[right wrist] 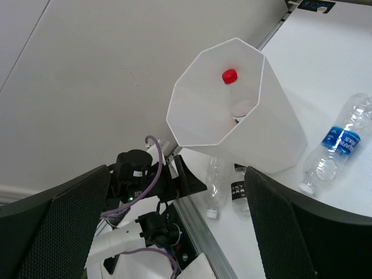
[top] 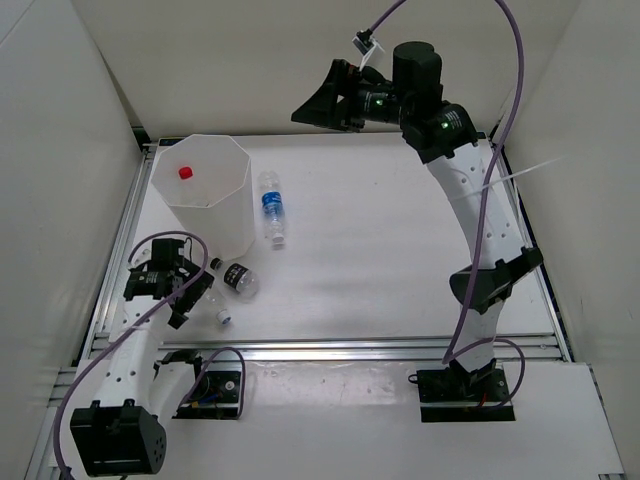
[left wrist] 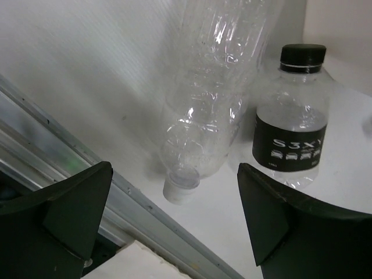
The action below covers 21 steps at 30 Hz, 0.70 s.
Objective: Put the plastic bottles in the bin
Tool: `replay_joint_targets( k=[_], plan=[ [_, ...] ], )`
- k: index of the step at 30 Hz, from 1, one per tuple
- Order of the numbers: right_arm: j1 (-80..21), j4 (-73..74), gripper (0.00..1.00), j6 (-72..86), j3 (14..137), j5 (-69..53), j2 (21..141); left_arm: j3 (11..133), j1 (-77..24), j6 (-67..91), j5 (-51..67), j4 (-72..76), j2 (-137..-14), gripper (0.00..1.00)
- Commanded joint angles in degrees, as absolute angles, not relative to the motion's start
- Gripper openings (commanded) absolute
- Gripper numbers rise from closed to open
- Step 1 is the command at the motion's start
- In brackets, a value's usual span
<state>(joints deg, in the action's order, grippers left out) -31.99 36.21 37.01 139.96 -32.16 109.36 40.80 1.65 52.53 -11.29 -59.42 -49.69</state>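
The left gripper lowers its open fingers around the plain bottle's shoulder (top: 218,307) (left wrist: 196,144) below it next, since the bottle's cap is already below the gap between them.
The bin (top: 212,205) stands at the back left; a red-capped bottle (top: 185,172) lies inside it, also seen in the right wrist view (right wrist: 230,76). The blue-label bottle (top: 271,207) lies right of the bin. The black-cap, dark-label bottle (top: 238,278) and the plain white-cap bottle (top: 217,307) lie in front of the bin. My left gripper (top: 188,285) is open and low above the plain bottle (left wrist: 203,110), whose cap (left wrist: 181,187) is below the gap between the fingers; the dark-label bottle (left wrist: 292,128) lies to its right. My right gripper (top: 318,108) is open and empty, high above the back.
A metal rail (top: 350,347) runs along the table's front edge, close under the left gripper (left wrist: 70,151). White walls (top: 60,150) enclose the left, back and right. From the right wrist, the bin (right wrist: 273,139), blue-label bottle (right wrist: 337,142) and left arm (right wrist: 136,174) show below.
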Motion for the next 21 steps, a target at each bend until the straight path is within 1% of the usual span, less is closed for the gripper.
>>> replay_joint_targets(
  k=[1,5,8,9,12,13,16,17,19,21],
  plan=[
    [-30.24,37.61,1.00,34.89,139.66,-35.86,106.70,37.72,1.41,54.05,-11.59,-51.96,-50.62,1.00],
    [-28.48,38.14,1.00,34.37,139.66,-39.19,106.70,35.86,1.93,52.47,-12.13,-47.74,-54.40,1.00],
    [-27.16,38.75,1.00,34.89,139.66,-41.39,106.70,32.79,1.93,52.47,-11.61,-45.27,-54.93,1.00],
    [-27.16,38.76,1.00,34.89,139.66,-42.18,106.70,32.17,1.93,52.99,-12.12,-44.65,-54.93,0.98],
    [-26.02,38.76,1.00,35.60,139.66,-43.50,106.17,30.41,1.93,53.61,-13.35,-44.65,-54.85,0.87],
    [-26.02,38.76,1.00,35.60,139.66,-43.51,106.17,29.80,1.93,53.61,-13.36,-44.65,-54.84,0.80],
    [-24.97,38.76,1.00,35.60,138.26,-44.99,105.65,31.46,1.41,53.61,-12.83,-45.26,-53.61,0.73],
    [-24.96,38.76,1.00,35.60,137.47,-45.52,105.64,33.81,1.41,53.61,-13.44,-48.13,-52.22,0.68],
    [-24.96,39.28,1.00,35.60,136.50,-45.53,105.04,36.90,1.41,54.40,-14.67,-52.19,-50.90,0.66],
    [-24.96,39.29,1.00,35.60,135.62,-46.05,105.03,43.13,1.41,55.46,-16.61,-59.56,-48.52,0.62]
  ],
)
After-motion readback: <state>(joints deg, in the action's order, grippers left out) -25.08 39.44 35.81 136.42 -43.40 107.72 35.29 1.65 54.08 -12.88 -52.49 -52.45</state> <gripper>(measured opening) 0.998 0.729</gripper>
